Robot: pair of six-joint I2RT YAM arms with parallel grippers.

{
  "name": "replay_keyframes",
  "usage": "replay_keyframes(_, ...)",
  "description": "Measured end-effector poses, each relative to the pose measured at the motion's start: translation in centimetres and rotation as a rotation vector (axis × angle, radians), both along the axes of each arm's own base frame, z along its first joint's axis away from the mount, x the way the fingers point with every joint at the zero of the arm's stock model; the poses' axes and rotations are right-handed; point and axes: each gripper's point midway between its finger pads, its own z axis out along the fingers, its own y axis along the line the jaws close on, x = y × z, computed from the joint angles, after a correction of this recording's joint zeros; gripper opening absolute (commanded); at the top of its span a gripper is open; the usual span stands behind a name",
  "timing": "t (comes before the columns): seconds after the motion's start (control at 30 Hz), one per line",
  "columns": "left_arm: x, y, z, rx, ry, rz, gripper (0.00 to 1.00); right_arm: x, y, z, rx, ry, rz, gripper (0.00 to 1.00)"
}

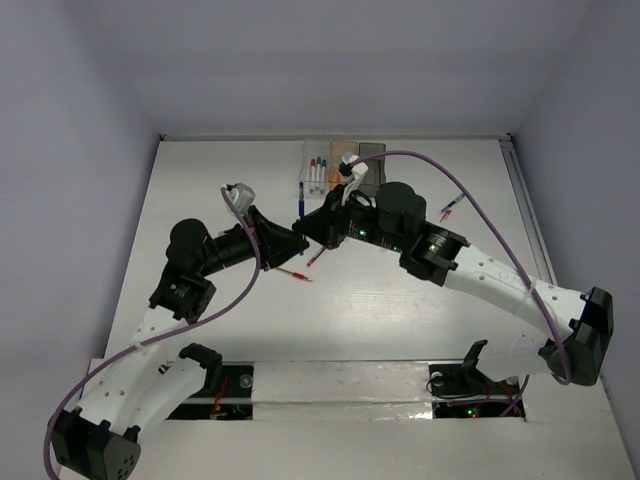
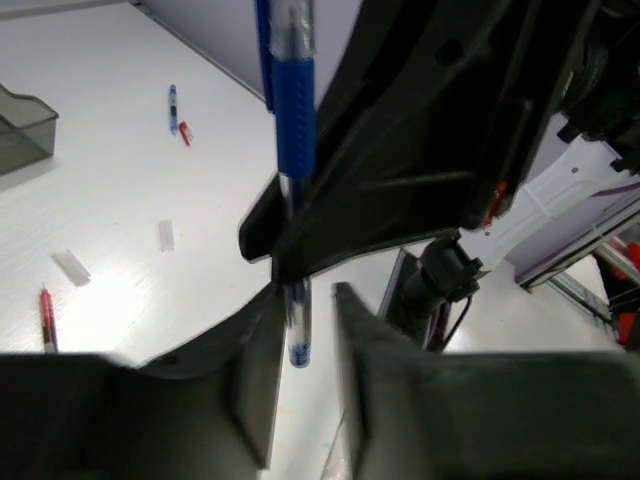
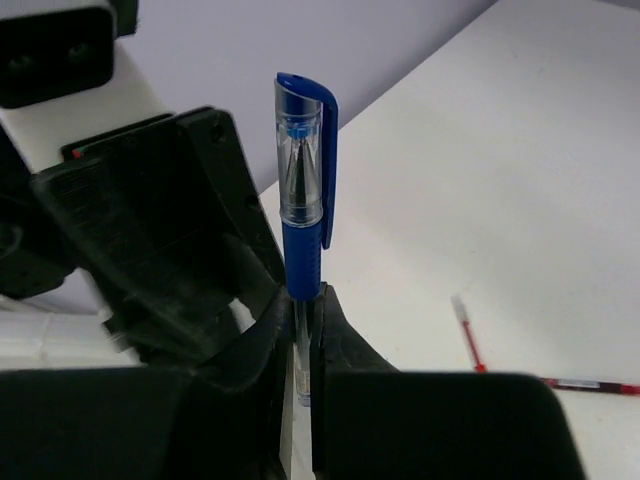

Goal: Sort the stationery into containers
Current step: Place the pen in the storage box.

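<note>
The right gripper draws away from the open left gripper and outward over the dark gray bin next, and releases the pen.
A blue capped pen stands upright with my right gripper shut on its clear barrel, over the middle of the table just in front of the containers. From the other side, my left gripper reaches the same pen. Its jaws stand apart around the pen's lower end, with a gap on one side. Both grippers meet in the top view, left and right. The clear bin holds several pens, and the orange bin and the dark grey bin stand beside it.
Loose stationery lies on the table: two red pens below the grippers and a small pen to the right. In the left wrist view there are two pale blocks and a red pen.
</note>
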Motion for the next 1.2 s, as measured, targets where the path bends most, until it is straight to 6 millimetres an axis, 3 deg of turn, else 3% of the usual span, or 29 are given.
replay_keyframes(0.03,0.0,0.0,0.0,0.003,-0.003,0.001,0.48,0.4,-0.2,0.0,0.002,0.002,-0.012,0.00)
replay_keyframes(0.07,-0.1,0.1,-0.1,0.006,-0.008,0.003,0.55,1.0,-0.5,0.0,0.003,0.006,-0.028,0.00)
replay_keyframes(0.2,-0.1,0.5,-0.7,0.037,-0.002,0.035,0.72,5.6,-3.1,-0.8,0.000,0.031,-0.141,0.00)
replay_keyframes(0.4,-0.1,2.1,-2.2,0.110,-0.011,0.123,0.94,16.1,-10.4,-4.8,-0.049,0.124,-0.388,0.00)
replay_keyframes(0.57,0.4,3.3,-2.8,0.149,-0.017,0.209,0.98,23.1,-14.3,-8.9,-0.125,0.224,-0.510,0.00)
replay_keyframes(0.7,1.7,4.7,-4.0,0.194,0.013,0.322,0.99,28.0,-15.6,-12.2,-0.189,0.270,-0.562,0.00)
replay_keyframes(0.83,2.8,6.5,-4.8,0.232,0.033,0.449,0.99,31.5,-16.0,-16.2,-0.280,0.319,-0.594,0.00)
replay_keyframes(0.97,3.1,7.8,-4.5,0.236,0.018,0.525,0.99,33.5,-16.5,-19.6,-0.346,0.358,-0.618,0.00)
replay_keyframes(1.2,3.2,8.0,-4.6,0.247,0.019,0.546,0.99,35.8,-17.8,-22.4,-0.388,0.393,-0.659,0.00)
